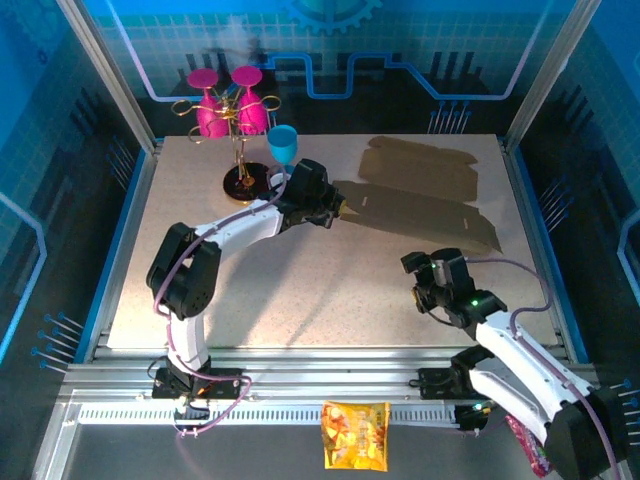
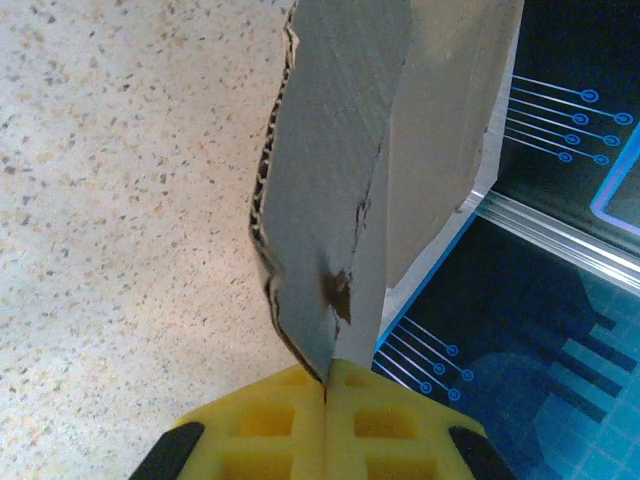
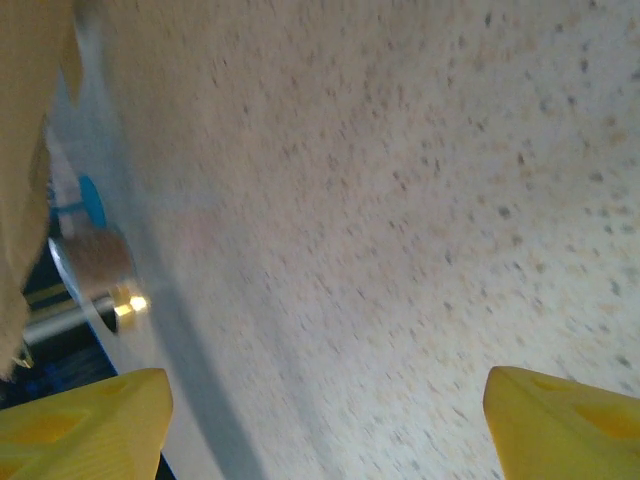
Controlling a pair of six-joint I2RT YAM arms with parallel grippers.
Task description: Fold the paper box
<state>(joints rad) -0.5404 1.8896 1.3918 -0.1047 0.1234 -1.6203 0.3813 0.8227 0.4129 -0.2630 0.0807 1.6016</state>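
Note:
My open right gripper moves outward onto the middle of the flap's near edge (image 1: 456, 240) (image 3: 24, 190) next, since my left gripper already pinches only its left end.
The paper box (image 1: 430, 190) lies as a flat brown cardboard sheet on the back right of the table. My left gripper (image 1: 335, 208) reaches to its left edge. In the left wrist view the yellow fingers (image 2: 390, 420) are pressed together on a flap of the paper box (image 2: 340, 150), which stands up from the tabletop with its corrugated edge showing. My right gripper (image 1: 418, 284) hovers in front of the sheet, apart from it. In the right wrist view it (image 3: 330, 430) is open wide over bare table, with an edge of the paper box (image 3: 25, 150) at the far left.
A gold stand (image 1: 240, 130) with pink cups and a blue cup (image 1: 282, 143) is at the back left, close to my left arm. A yellow snack bag (image 1: 355, 435) lies on the front rail. Blue walls enclose the table (image 1: 300, 290).

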